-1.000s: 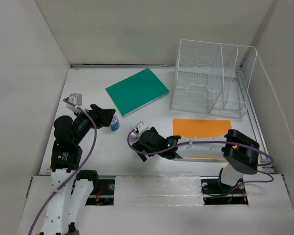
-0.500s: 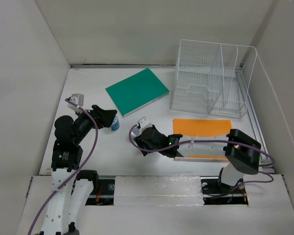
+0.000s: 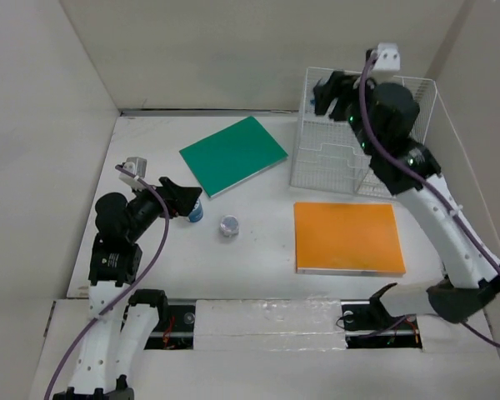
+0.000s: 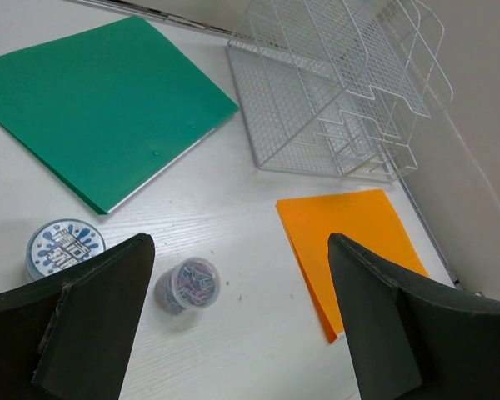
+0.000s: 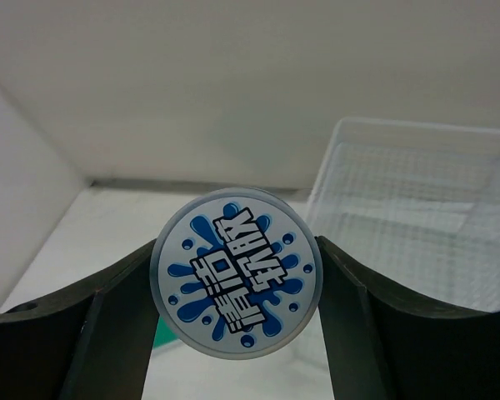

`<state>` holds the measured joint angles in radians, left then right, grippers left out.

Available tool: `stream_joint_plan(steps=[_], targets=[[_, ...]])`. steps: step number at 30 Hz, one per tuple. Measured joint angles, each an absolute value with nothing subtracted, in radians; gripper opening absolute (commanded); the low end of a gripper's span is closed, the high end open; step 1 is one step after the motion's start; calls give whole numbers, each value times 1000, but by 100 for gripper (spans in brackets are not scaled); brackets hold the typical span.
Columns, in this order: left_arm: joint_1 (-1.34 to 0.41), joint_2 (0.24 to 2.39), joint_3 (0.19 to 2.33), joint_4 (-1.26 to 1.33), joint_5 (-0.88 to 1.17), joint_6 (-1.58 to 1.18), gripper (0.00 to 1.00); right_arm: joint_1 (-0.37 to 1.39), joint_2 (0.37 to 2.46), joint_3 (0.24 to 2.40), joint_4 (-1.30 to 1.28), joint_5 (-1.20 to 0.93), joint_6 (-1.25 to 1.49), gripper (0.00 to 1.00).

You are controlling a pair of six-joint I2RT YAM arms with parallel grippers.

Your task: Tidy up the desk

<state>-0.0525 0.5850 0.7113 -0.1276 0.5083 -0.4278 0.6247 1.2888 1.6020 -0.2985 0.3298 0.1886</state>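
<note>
The right gripper will move down toward the right in its wrist view and let go of the tub on top of the rack's back corner, where the mesh is empty.
The white desk holds a green folder, an orange folder, a clear tub of paper clips and a small tub with a blue-splash lid. My left gripper is open and empty, right beside that tub. In the left wrist view it hovers above the desk, with the clip tub ahead between its fingers and the blue-lid tub off to the left, partly behind the left finger. My right gripper is raised high at the rack's back left corner. It is shut on a second blue-splash-lid tub.
A white wire-mesh rack stands at the back right, also in the left wrist view. Off-white wall panels close in the left, back and right sides. The orange folder lies in front of the rack.
My right arm has left its low spot at the desk's middle and risen to the back by the rack. The clip tub now shows where it was. The left arm barely moved.
</note>
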Motion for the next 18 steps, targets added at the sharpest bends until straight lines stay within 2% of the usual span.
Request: stream_joint_plan(steps=[4,11,13,18], targets=[[-52,609,711,-133,496,-427,82,426,1530,1930,-362,298,163,55],[-52,630,711,-163,432,-427,82,270,2040,2445,-576,219,145,56],[-52,634,711,-177,406,-426,82,250,2117,2469,-613,205,138,56],[-52,667,711,-198,357,-421,82,235,2149,2345,-653,175,130,57]])
